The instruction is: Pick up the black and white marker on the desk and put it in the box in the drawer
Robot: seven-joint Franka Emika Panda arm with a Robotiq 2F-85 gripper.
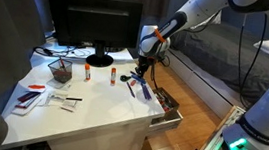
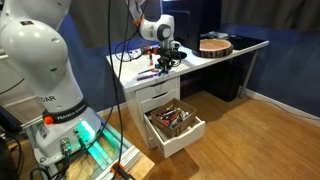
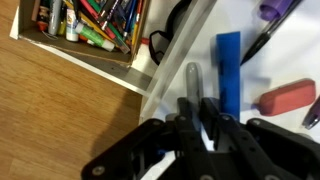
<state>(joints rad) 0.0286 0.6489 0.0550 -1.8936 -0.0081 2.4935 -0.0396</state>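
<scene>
The drawer box lies below my gripper, so next I will move my gripper off the desk's edge and down over the box (image 3: 88,25) of pens to release the marker.
My gripper (image 3: 197,103) hangs over the right edge of the white desk (image 1: 90,111), just above its top; it also shows in both exterior views (image 1: 144,68) (image 2: 164,68). Its fingers are closed to a narrow gap around the black and white marker (image 3: 193,75), whose grey end sticks out past the fingertips. The drawer (image 1: 168,113) (image 2: 176,124) stands pulled open below the desk edge. In the wrist view a box (image 3: 88,25) in it holds several pens and markers.
A blue flat piece (image 3: 228,70), a pink eraser (image 3: 285,97) and a purple marker (image 3: 276,9) lie by the gripper. Further off are a monitor (image 1: 97,26), a mesh cup (image 1: 61,72) and two glue sticks (image 1: 89,73). A round wooden object (image 2: 213,45) sits at the desk's far end.
</scene>
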